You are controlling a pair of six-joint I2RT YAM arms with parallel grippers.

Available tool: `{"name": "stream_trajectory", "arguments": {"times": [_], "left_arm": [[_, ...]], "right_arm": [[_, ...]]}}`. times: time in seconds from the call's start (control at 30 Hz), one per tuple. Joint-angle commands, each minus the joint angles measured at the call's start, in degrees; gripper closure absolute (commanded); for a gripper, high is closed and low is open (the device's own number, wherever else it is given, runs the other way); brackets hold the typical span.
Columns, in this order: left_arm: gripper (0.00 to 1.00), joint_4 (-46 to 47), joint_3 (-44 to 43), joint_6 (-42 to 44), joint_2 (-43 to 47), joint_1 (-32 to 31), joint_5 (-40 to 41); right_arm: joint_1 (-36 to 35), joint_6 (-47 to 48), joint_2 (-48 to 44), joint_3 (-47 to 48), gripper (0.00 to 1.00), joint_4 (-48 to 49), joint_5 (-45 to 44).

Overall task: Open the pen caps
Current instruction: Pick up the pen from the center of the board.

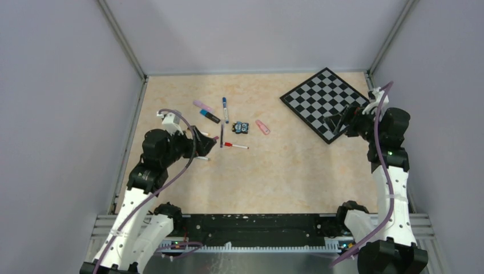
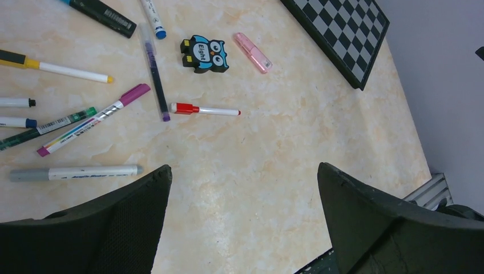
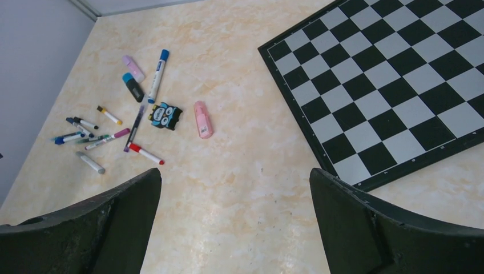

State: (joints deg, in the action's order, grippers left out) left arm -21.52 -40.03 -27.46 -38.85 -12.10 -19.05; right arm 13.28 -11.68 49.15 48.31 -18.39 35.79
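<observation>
I will move my left gripper down and to the right in the top view, onto the middle of the thin purple pen (image 1: 222, 136) (image 2: 155, 80), because the pen's clear cap is on.
Several pens lie capped on the beige table left of centre: a white pen with a red cap (image 2: 182, 108), a thin purple pen (image 2: 155, 80), a magenta-capped pen (image 2: 94, 120), a grey marker (image 2: 74, 172) and a yellow-tipped pen (image 2: 57, 68). In the top view the red-capped pen (image 1: 235, 145) lies just right of my left gripper (image 1: 205, 142), which is open and holds nothing. My left gripper (image 2: 244, 168) hovers above the pens. My right gripper (image 1: 337, 123) is open at the chessboard's near corner, over bare table (image 3: 235, 171), far from the pens (image 3: 145, 153).
A black-and-white chessboard (image 1: 326, 101) lies at the back right. A black-and-blue owl toy (image 1: 241, 127) and a pink highlighter (image 1: 262, 127) sit among the pens. Grey walls close in the table on three sides.
</observation>
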Motion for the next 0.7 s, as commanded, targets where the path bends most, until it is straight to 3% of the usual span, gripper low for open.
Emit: {"name": "stream_trajectory", "arguments": {"times": [0.0, 0.37, 0.53, 0.67], "left_arm": [[0.01, 0.4, -2.0, 1.5, -0.9, 0.2, 0.4], [0.01, -6.1, -2.9, 1.6, -2.4, 0.2, 2.2], [0.01, -3.3, -1.7, 1.4, -4.1, 0.2, -0.5], [0.01, -2.1, -4.2, 3.9, -12.0, -0.1, -1.3]], "right_arm": [[-0.1, 0.1, 0.5, -0.4, 0.01, 3.4, 3.3], [-0.6, 17.4, 0.2, -3.9, 0.01, 2.7, 22.5], [-1.5, 21.0, 0.5, -5.1, 0.01, 1.9, 24.4], [-1.6, 23.4, 0.9, -6.8, 0.01, 1.9, 25.1]]}}
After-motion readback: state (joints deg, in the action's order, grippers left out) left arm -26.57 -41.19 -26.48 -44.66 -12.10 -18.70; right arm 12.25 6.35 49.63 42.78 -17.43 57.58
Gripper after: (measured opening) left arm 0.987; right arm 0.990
